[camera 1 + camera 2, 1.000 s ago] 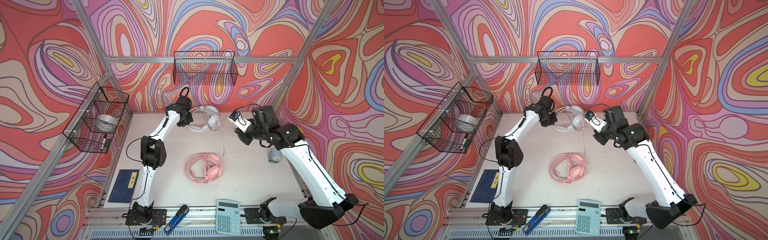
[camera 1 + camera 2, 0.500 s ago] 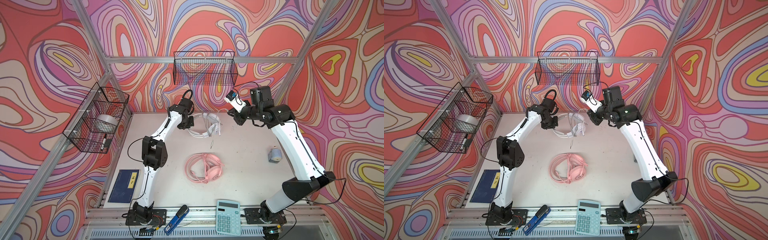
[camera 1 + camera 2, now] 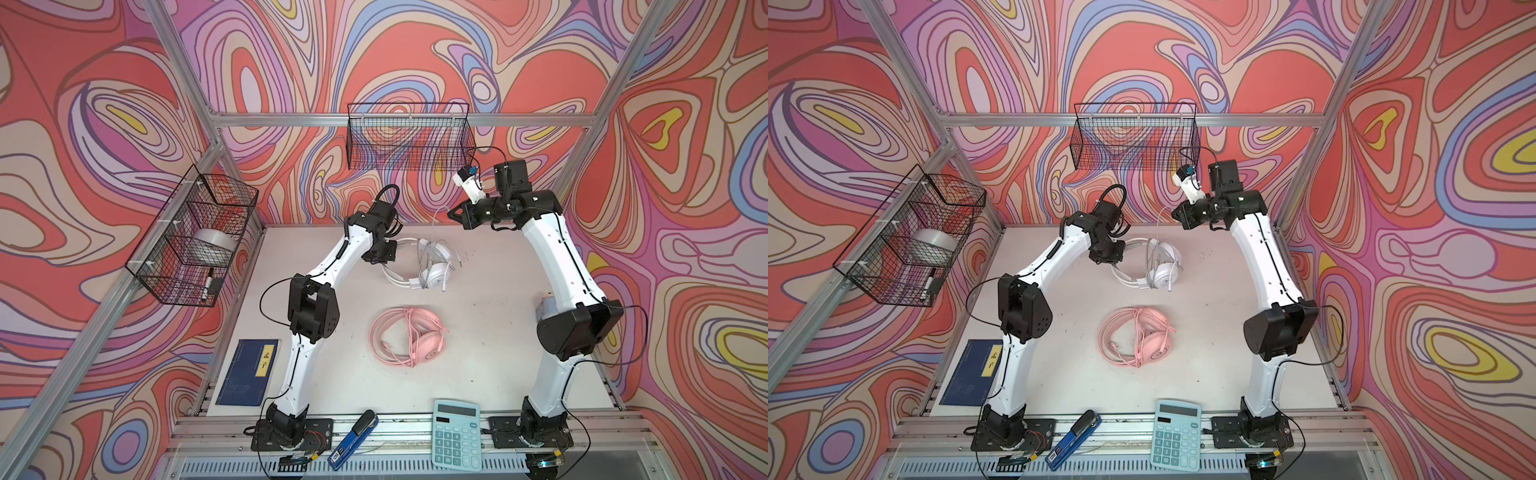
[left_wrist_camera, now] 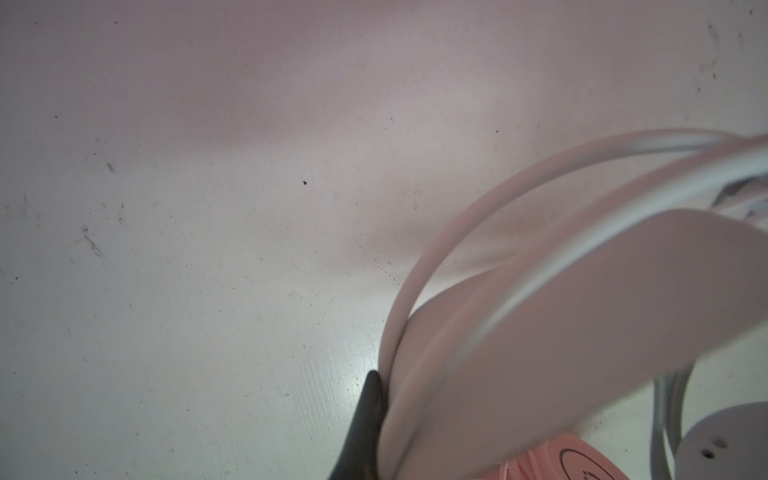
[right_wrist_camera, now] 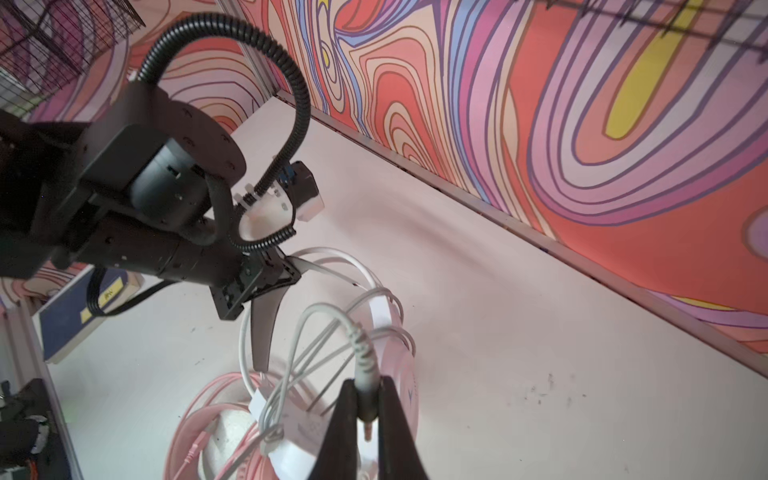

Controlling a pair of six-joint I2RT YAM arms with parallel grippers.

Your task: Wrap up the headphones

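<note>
The right gripper lowers its plug end toward the white headphones' far earcup (image 3: 448,251) (image 5: 400,369) below it next and releases, since only a short loop remains unwound.
The white headphones (image 3: 432,262) (image 3: 1163,266) are held up above the back middle of the table, with several turns of grey cord (image 5: 316,349) over the earcups. My left gripper (image 3: 384,253) (image 4: 386,386) is shut on their white headband (image 4: 519,332); only one dark finger (image 4: 365,415) shows. My right gripper (image 3: 455,214) (image 5: 368,386) hangs above and to the right of them, shut on the plug end of the cord (image 5: 365,365), which rises in a thin loop (image 3: 436,220). The pink headphones (image 3: 409,340) (image 3: 1136,340) lie coiled mid-table, untouched.
A wire basket (image 3: 409,137) hangs on the back wall, another (image 3: 195,237) with a tape roll on the left wall. A blue book (image 3: 249,372) lies front left. A blue stapler (image 3: 353,434) and a calculator (image 3: 456,434) sit on the front rail.
My right gripper has swung up and back toward the rear wall with the cord end, drawing the cord up over the white earcups. The left gripper has moved a little right and toward the front, bringing the headphones along.
</note>
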